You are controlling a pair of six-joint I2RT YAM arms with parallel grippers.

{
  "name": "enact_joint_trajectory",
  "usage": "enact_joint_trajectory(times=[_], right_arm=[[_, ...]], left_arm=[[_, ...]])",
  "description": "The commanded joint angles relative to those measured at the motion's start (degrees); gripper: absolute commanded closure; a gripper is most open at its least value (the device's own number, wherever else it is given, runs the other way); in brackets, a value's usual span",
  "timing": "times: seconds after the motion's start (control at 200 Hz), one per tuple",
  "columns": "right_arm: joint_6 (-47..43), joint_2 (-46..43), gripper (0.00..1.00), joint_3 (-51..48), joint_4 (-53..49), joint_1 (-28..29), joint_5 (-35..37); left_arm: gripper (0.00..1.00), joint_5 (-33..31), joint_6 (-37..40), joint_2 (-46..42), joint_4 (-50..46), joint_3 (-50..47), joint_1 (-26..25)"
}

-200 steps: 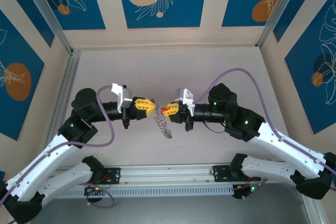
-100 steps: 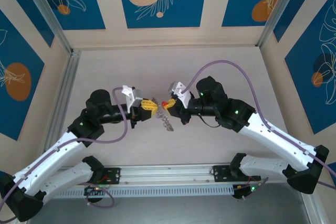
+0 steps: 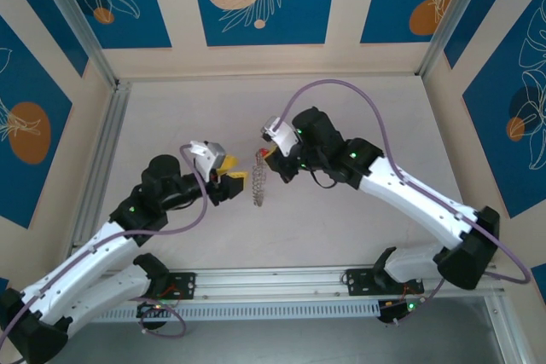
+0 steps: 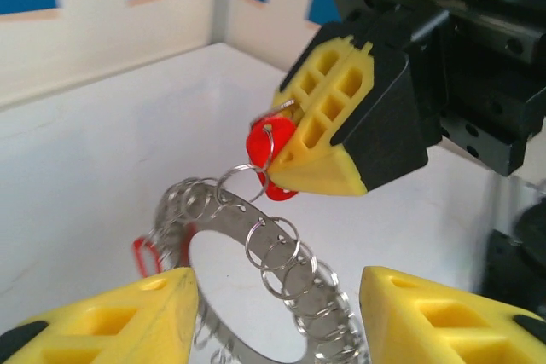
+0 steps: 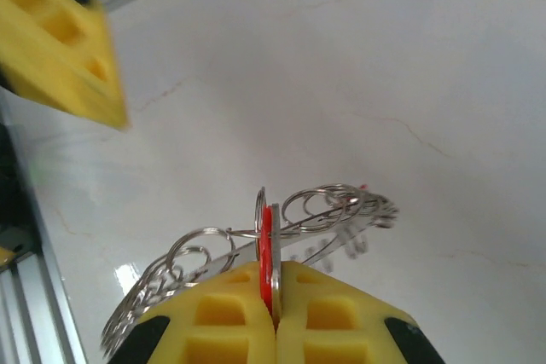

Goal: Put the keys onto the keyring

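Note:
My right gripper brings the key [image 4: 266, 143] down onto the clear table below and back toward its base next and releases it, since the keyring already dangles from it.
My right gripper [image 3: 270, 159] is shut on the red head of the tiny key [image 4: 266, 143], held above the table. The keyring [image 3: 261, 186], a flat metal ring crowded with small silvery split rings, dangles from that key. In the right wrist view the key [image 5: 266, 243] stands edge-on between the closed yellow fingertips [image 5: 230, 296], with the keyring [image 5: 334, 205] looped just past them. My left gripper [image 3: 232, 178] is open a little left of the ring. In the left wrist view the keyring [image 4: 286, 255] hangs ahead of that gripper's [image 4: 275, 286] spread fingers, untouched.
A small red loop [image 4: 145, 253] hangs on the ring's far side. The white table [image 3: 358, 108] is walled by aluminium rails and blue patterned panels. A grey rail [image 3: 281, 283] with both arm bases runs along the near edge.
The right arm has swung left and farther back, carrying the key and dangling ring. The left gripper has opened and drawn back from the ring.

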Motion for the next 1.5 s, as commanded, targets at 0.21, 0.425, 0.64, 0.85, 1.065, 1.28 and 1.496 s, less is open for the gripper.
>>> enact_joint_trajectory(times=[0.21,0.425,0.64,0.85,1.065,1.28,1.496], right_arm=[[4.61,14.17,1.00,7.52,5.21,-1.29,-2.27],[8.80,18.80,1.00,8.15,4.67,-2.93,-4.01],[12.71,12.06,1.00,-0.93,0.88,-3.68,-3.06],[18.36,7.82,1.00,-11.90,-0.46,-5.07,-7.13],[24.71,8.64,1.00,-19.18,1.96,-5.63,-10.16],[29.55,10.72,0.99,-24.22,3.98,-7.40,-9.97],[31.45,12.33,0.89,-28.88,10.61,-12.94,-13.54]], left_arm=[[0.43,-18.07,0.90,-3.87,-9.85,-0.88,0.97],[0.42,-18.35,-0.03,-3.98,-10.00,-1.89,2.81],[0.42,-16.38,-0.07,-2.17,-6.65,-2.67,3.28],[0.42,-14.37,-0.19,0.11,-3.41,-2.31,3.37],[0.42,-14.47,0.22,-1.45,-3.87,-2.73,3.35],[0.41,-14.32,0.34,-2.07,-4.01,-2.98,3.49],[0.44,-12.96,-0.02,-2.52,-3.90,-2.73,3.45]])
